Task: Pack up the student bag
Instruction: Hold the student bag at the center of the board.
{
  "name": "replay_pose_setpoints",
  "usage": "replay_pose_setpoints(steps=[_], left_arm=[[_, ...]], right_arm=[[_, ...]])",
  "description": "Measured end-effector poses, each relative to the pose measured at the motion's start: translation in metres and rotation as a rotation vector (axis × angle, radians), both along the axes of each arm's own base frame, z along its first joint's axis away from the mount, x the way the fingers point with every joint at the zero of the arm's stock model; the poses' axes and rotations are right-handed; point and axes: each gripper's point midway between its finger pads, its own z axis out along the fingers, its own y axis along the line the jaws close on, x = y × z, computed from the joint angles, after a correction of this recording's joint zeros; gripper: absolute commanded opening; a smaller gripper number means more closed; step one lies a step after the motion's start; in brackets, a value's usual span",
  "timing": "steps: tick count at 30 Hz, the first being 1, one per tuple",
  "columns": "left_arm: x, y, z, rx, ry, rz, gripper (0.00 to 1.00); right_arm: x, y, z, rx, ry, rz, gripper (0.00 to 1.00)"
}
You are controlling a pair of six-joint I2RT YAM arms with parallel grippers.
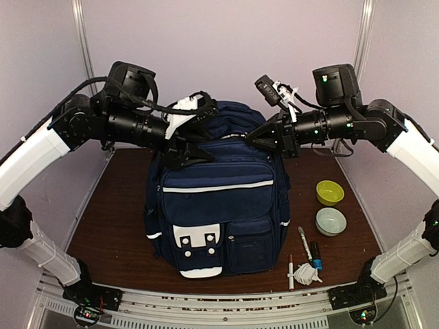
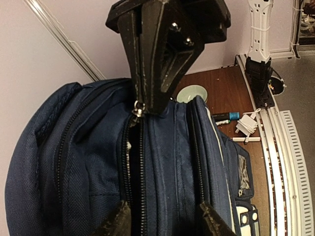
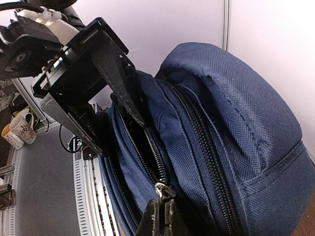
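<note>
The robot's right gripper will next pull the metal zipper pull down along the bag's side edge by the bowls and let go of it, because the second zipper is partly open.
The student bag is a large navy backpack with a white stripe, standing upright mid-table. Its second zipper at the top is partly open. My right gripper is at the bag's top right. In the right wrist view it is shut on the metal zipper pull of that zipper. My left gripper is at the bag's top left. In the left wrist view it is open, its fingers astride the fabric panel next to the open zipper slit. The inside of the bag is dark.
Right of the bag lie a green bowl, a pale grey bowl, two markers, a thin white pen and a coiled white cable. Purple walls close in behind and at both sides.
</note>
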Motion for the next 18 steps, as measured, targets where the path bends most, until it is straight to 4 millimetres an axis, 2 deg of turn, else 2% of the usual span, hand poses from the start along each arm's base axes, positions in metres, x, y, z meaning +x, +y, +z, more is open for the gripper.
replay_pose_setpoints(steps=[4,7,8,10,11,18], left_arm=[[0.004,-0.002,-0.006,0.022,-0.006,0.008,0.43],[0.006,-0.003,-0.01,0.033,-0.008,0.011,0.36],[0.007,-0.003,-0.011,0.038,-0.012,0.015,0.29],[0.01,-0.003,-0.014,0.048,-0.019,0.025,0.05],[0.012,-0.003,-0.015,0.051,-0.019,0.032,0.0],[0.017,0.006,-0.02,0.031,-0.073,0.07,0.0]], right_arm=[[0.0,0.0,-0.002,-0.004,0.003,0.0,0.0],[0.0,0.0,-0.004,-0.007,0.006,0.0,0.0],[0.0,0.0,-0.004,-0.007,0.006,0.0,0.0],[0.0,0.0,-0.005,-0.009,0.007,0.0,0.0],[0.0,0.0,-0.005,-0.009,0.006,0.0,0.0],[0.005,-0.006,-0.015,-0.01,0.033,0.002,0.0]])
